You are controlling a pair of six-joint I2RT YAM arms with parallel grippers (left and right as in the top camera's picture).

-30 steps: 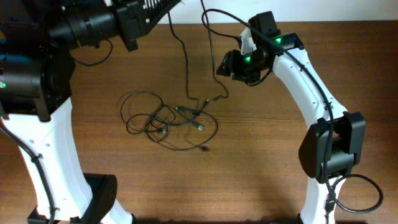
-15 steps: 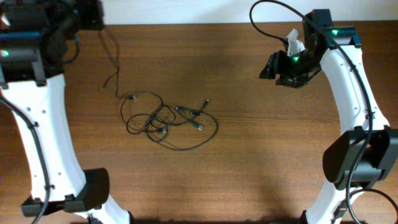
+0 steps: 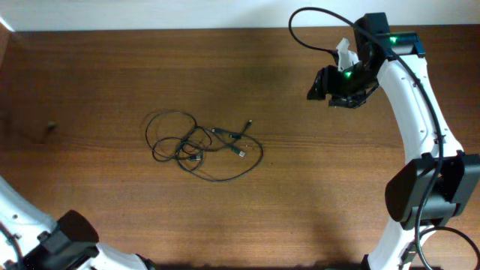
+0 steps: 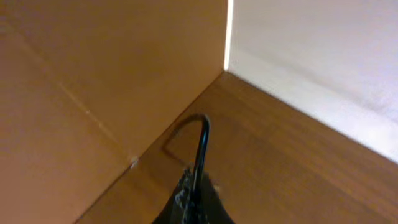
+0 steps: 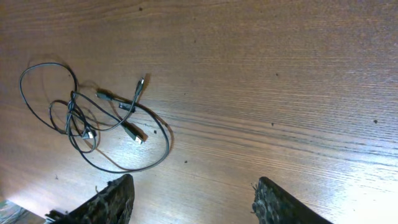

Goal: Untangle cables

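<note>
The bare tabletop (image 3: 34, 171) beside the brown wall is clear of the tangled bundle. My left gripper will lower the black cable there next and let go of it.
A tangled bundle of thin black cables (image 3: 201, 145) with small plugs lies on the wooden table (image 3: 300, 195), left of centre. It also shows in the right wrist view (image 5: 93, 118). My right gripper (image 3: 318, 84) hovers open and empty at the far right, well away from the bundle; its fingers (image 5: 193, 200) are spread wide. My left gripper (image 4: 194, 199) is out of the overhead view. In the left wrist view it is shut on one thin black cable (image 4: 203, 134) that arches up from the jaws.
The left wrist view faces a corner where a brown cardboard-coloured wall (image 4: 93, 81) meets a white wall (image 4: 311, 50) at the table's edge. The left arm's base (image 3: 60, 240) sits at the front left, the right arm's base (image 3: 420, 195) at the front right.
The left arm has swung out of the overhead view to the left, taking a long cable with it. The right gripper has drawn back to the right and holds nothing. The bundle stays put.
</note>
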